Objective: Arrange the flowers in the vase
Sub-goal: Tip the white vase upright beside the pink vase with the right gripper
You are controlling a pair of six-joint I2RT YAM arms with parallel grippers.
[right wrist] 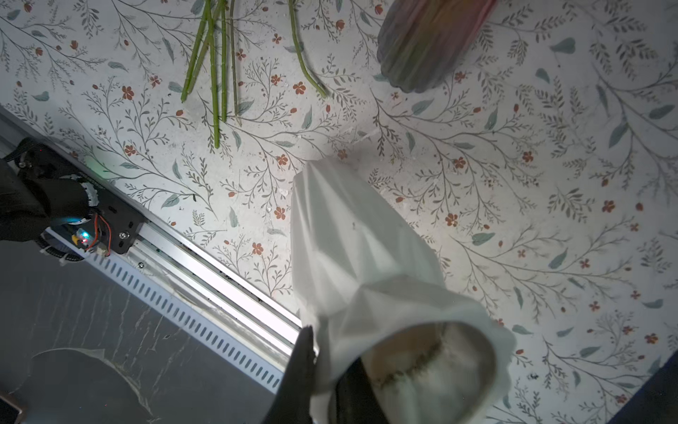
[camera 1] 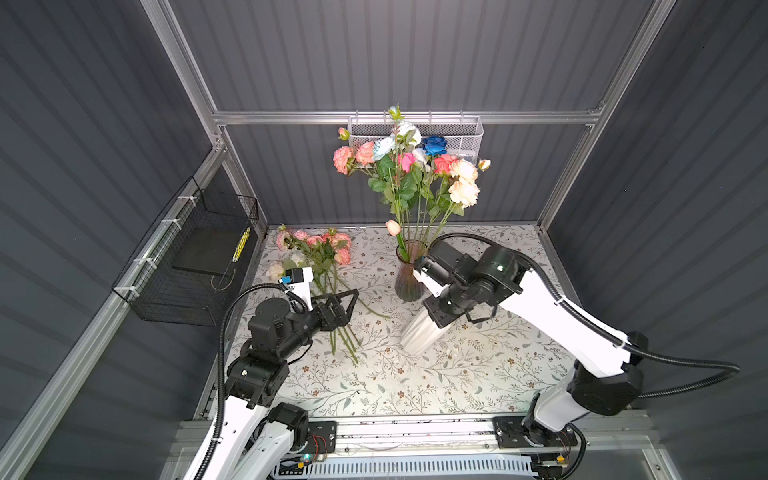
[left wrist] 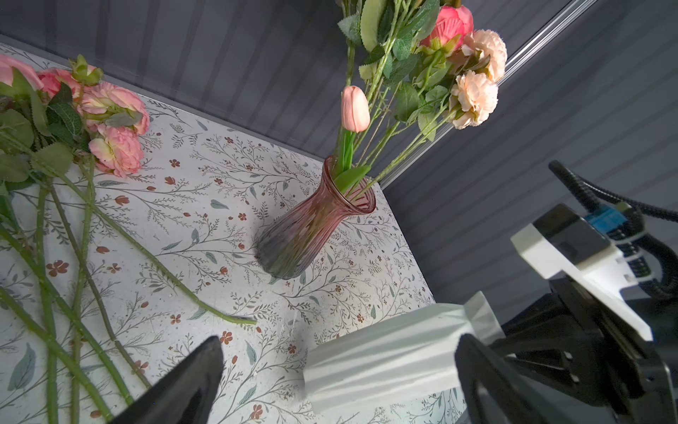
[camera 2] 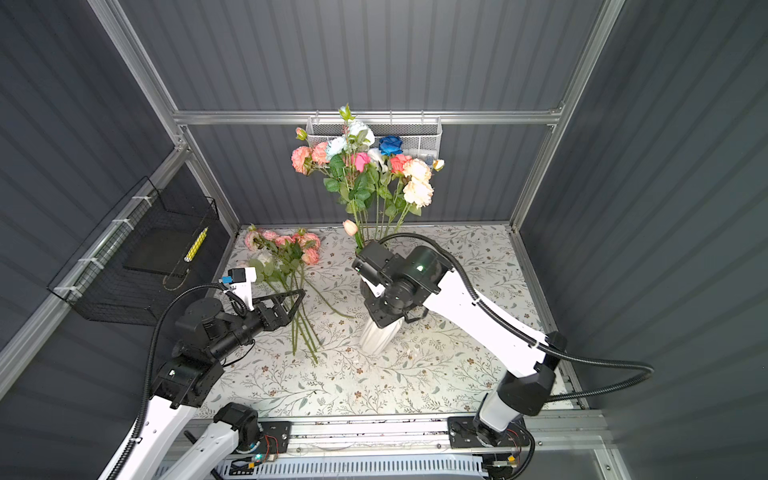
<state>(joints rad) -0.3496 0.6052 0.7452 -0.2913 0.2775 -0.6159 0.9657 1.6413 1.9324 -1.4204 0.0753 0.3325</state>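
The white vase leans, so its rim swings toward the loose stems next, over the white vase's base (camera 1: 413, 346) (right wrist: 319, 171), in my right gripper. The gripper then releases it upright on the tabletop.
Several flowers (camera 1: 411, 166) (camera 2: 365, 166) (left wrist: 440, 66) stand in a pink-purple glass vase (camera 1: 409, 278) (left wrist: 312, 227) at the back of the table. More pink and cream flowers (camera 1: 320, 249) (camera 2: 291, 249) (left wrist: 110, 121) lie loose at the left, stems (right wrist: 212, 66) pointing forward. My left gripper (camera 1: 347, 307) (camera 2: 293, 303) (left wrist: 337, 348) hovers open just above those stems, holding nothing. A white ribbed vase (camera 1: 419, 332) (camera 2: 376, 336) (left wrist: 385, 352) (right wrist: 352, 249) leans tilted mid-table. My right gripper (camera 1: 434, 324) (right wrist: 326, 381) is shut on its rim, one finger inside and one outside.
A black wire basket (camera 1: 187, 257) hangs on the left wall and a white mesh basket (camera 1: 465, 133) on the back wall behind the blooms. An aluminium rail (camera 1: 415, 432) runs along the table's front edge. The floral tabletop (camera 1: 415, 386) lies between the arms.
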